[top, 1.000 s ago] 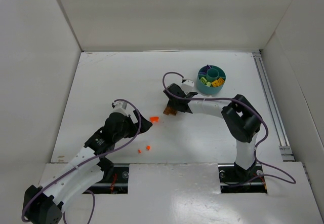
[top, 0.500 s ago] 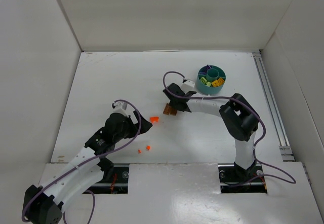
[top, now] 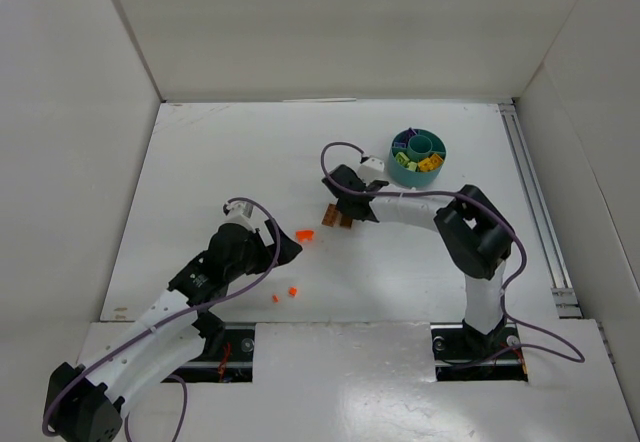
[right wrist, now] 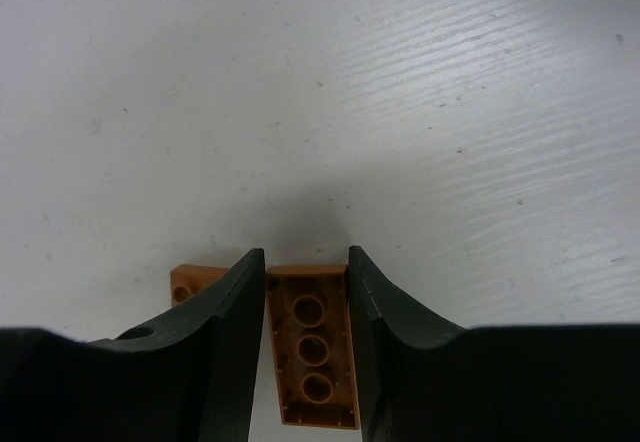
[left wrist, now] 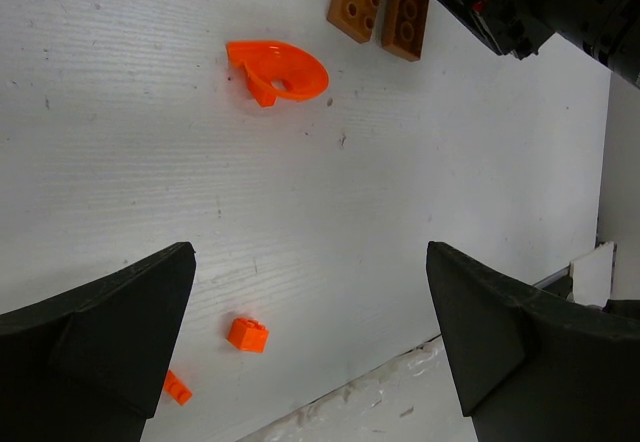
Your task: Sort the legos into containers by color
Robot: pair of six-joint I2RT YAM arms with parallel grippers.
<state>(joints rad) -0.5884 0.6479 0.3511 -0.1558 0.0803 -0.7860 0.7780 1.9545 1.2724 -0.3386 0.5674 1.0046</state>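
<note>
The round middle cup (top: pixel 420 146) is empty of legos, so my right gripper should lift, swing outward to the teal dish and release the brown lego over that cup.
Two brown legos lie side by side at mid-table. My right gripper (right wrist: pixel 307 262) is shut on one brown lego (right wrist: pixel 312 357), which lies studs down on the table. The other brown lego (right wrist: pixel 188 282) lies just outside its left finger. Both show in the top view (top: pixel 334 217) and in the left wrist view (left wrist: pixel 357 0). My left gripper (left wrist: pixel 310 262) is open and empty, above a curved orange piece (left wrist: pixel 280 70) and two small orange legos (left wrist: pixel 247 334). The teal dish (top: pixel 405 174) holds purple, green and yellow-orange legos at the far right.
White walls enclose the table on the left, back and right. A metal rail (top: pixel 535 202) runs along the right edge. The right arm's elbow (top: pixel 475 232) and cable loop stand between the dish and the near edge.
The right gripper has shifted slightly at the brown legos, and both now show beside its fingers in the top view. The left arm has barely moved.
</note>
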